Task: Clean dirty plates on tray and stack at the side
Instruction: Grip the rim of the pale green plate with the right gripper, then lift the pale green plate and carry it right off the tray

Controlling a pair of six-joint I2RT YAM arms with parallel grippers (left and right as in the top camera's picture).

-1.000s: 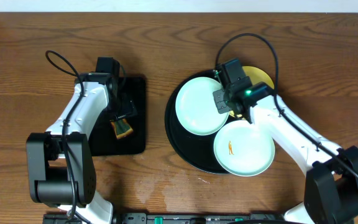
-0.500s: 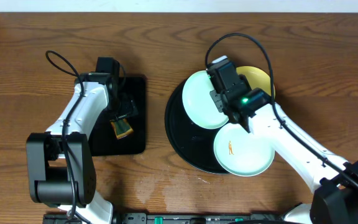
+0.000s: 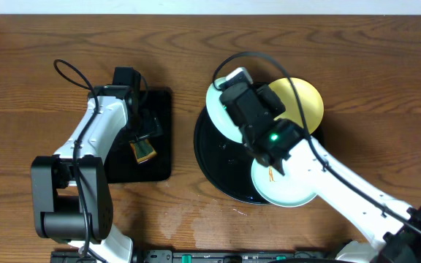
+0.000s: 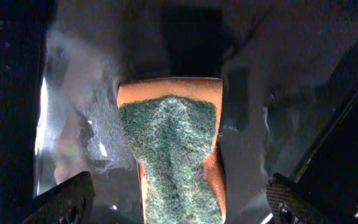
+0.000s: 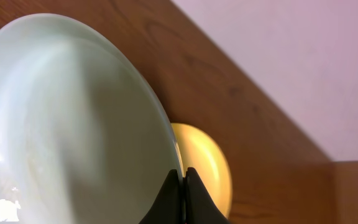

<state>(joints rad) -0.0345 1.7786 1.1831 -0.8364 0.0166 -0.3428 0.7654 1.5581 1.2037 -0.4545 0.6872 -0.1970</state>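
The right gripper swings to the right in the overhead view next and lowers to release the plate's rim, as the tabletop beside the yellow plate is bare.
My right gripper (image 5: 181, 180) is shut on the rim of a pale mint-green plate (image 5: 67, 124) and holds it tilted on edge above the round black tray (image 3: 214, 157). In the overhead view only the plate's left edge (image 3: 215, 109) shows beside the right gripper (image 3: 248, 109). A pale yellow plate (image 3: 302, 102) lies at the tray's back right; it also shows in the right wrist view (image 5: 204, 165). A second mint-green plate (image 3: 287, 186) with an orange smear lies at the tray's front right. My left gripper (image 4: 173, 214) is open over an orange sponge (image 4: 173, 155) with a green scouring face.
The sponge (image 3: 142, 150) lies on a small rectangular black tray (image 3: 159, 157) at the left, under the left gripper (image 3: 143, 139). Black cables loop above both arms. Wet streaks mark the wooden table (image 3: 188, 215) near the front edge.
My right gripper has lifted the mint-green plate off the tray, tipped it on edge and moved it left, uncovering the yellow plate. The left arm has not moved.
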